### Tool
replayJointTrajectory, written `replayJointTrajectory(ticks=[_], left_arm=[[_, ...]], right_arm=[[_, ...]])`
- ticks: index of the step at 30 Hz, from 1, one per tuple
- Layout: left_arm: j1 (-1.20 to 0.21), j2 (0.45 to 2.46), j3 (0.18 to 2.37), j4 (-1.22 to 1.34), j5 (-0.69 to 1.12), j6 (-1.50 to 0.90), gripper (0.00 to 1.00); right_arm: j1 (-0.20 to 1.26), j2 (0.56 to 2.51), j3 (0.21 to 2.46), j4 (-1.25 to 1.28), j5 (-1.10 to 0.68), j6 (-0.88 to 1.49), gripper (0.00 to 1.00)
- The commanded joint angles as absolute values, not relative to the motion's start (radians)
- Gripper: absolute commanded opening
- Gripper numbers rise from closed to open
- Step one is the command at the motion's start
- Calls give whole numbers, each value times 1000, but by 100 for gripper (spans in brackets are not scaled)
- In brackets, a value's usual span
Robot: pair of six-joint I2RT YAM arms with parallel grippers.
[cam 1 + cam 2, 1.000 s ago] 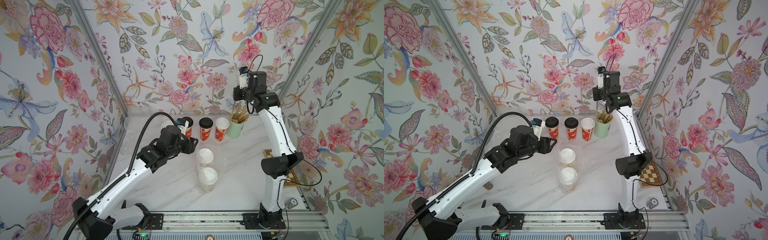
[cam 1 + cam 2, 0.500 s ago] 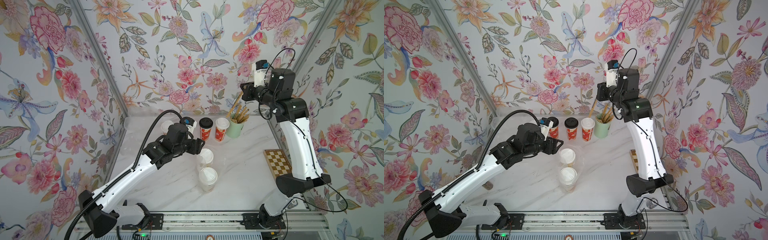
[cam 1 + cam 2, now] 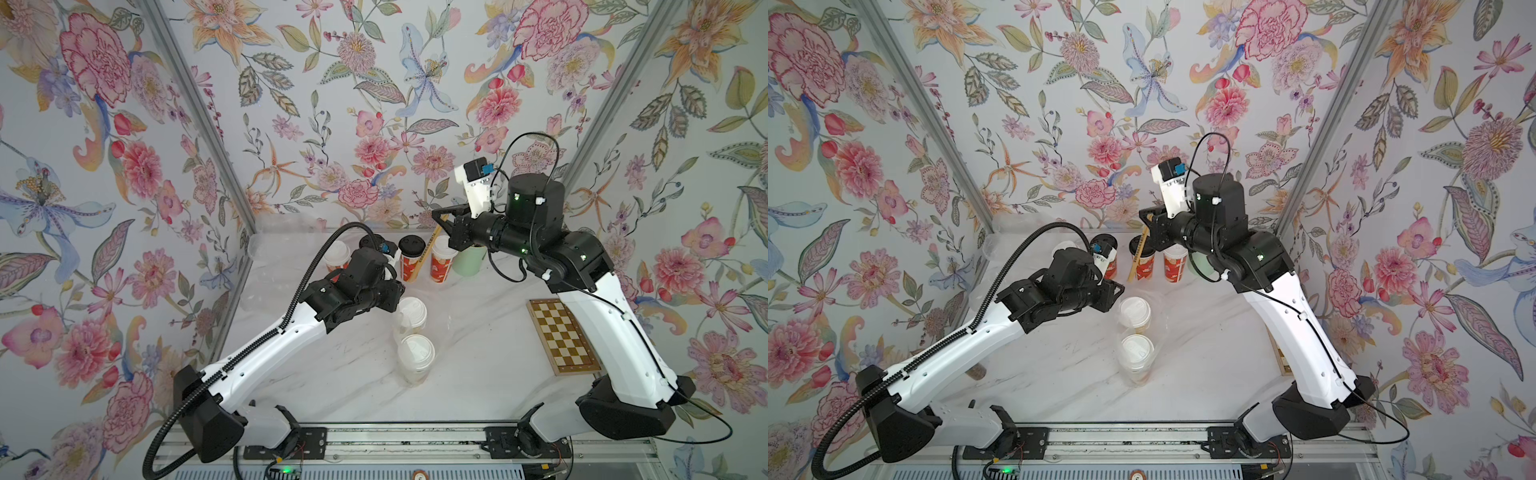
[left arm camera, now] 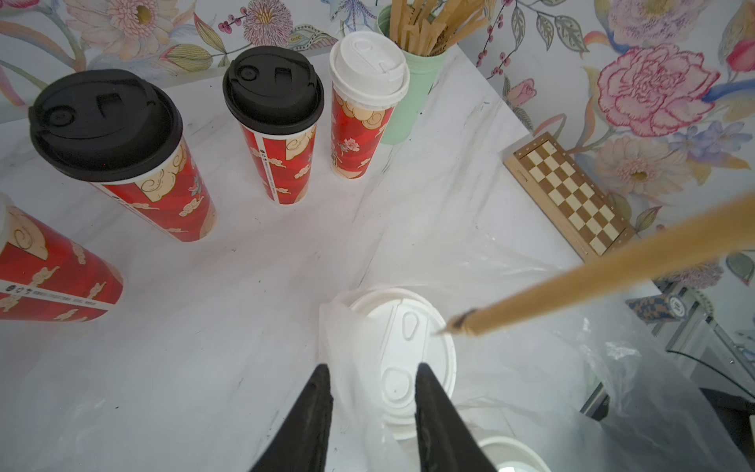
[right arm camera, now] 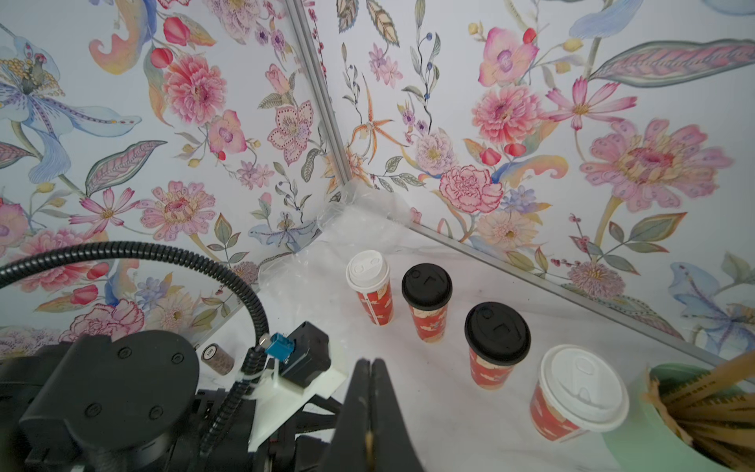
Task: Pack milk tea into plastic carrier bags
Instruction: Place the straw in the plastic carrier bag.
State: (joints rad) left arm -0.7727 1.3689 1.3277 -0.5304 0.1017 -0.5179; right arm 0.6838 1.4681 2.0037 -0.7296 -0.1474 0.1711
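Note:
I will next lower my right gripper, slide the straw into the open bag beside the farther white-lidded cup and let go of it, because that spot is below the gripper.
Two clear milk tea cups with white lids [image 3: 411,311] [image 3: 415,353] stand mid-table inside an open plastic carrier bag [image 4: 531,327]. My left gripper [image 4: 369,367] is at the farther cup's lid [image 4: 404,351], jaws apart, with the bag's rim film between the fingers. Several red printed cups [image 3: 409,266] [image 3: 440,266] [image 3: 336,253] line the back. My right gripper [image 3: 436,216] hovers above them, shut on a brown paper-wrapped straw [image 3: 428,253]. The straw [image 4: 592,282] slants down towards the farther clear cup.
A mint-green cup of straws [image 3: 467,259] stands at the back right, and a folded chessboard [image 3: 561,336] lies under my right arm. Spare crinkly bags [image 3: 282,232] are heaped in the back left corner. A small brown roll [image 5: 218,357] lies by the left wall.
My right arm swung up and leftward from the straw cup, carrying one straw. My left gripper moved forward to the farther clear cup and its jaws narrowed.

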Motion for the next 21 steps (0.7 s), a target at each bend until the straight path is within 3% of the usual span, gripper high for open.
replayJointTrajectory(ticks=[1, 8, 21], left_arm=[[-771, 1349, 1293, -435, 111, -564, 25], [-754, 1335, 1270, -387, 109, -602, 8], [-746, 1318, 1261, -374, 125, -624, 6]], right_arm=[[714, 1435, 1907, -622, -84, 205, 3], [750, 1421, 1766, -511, -29, 213, 2], [773, 1413, 1574, -351, 77, 149, 2]])
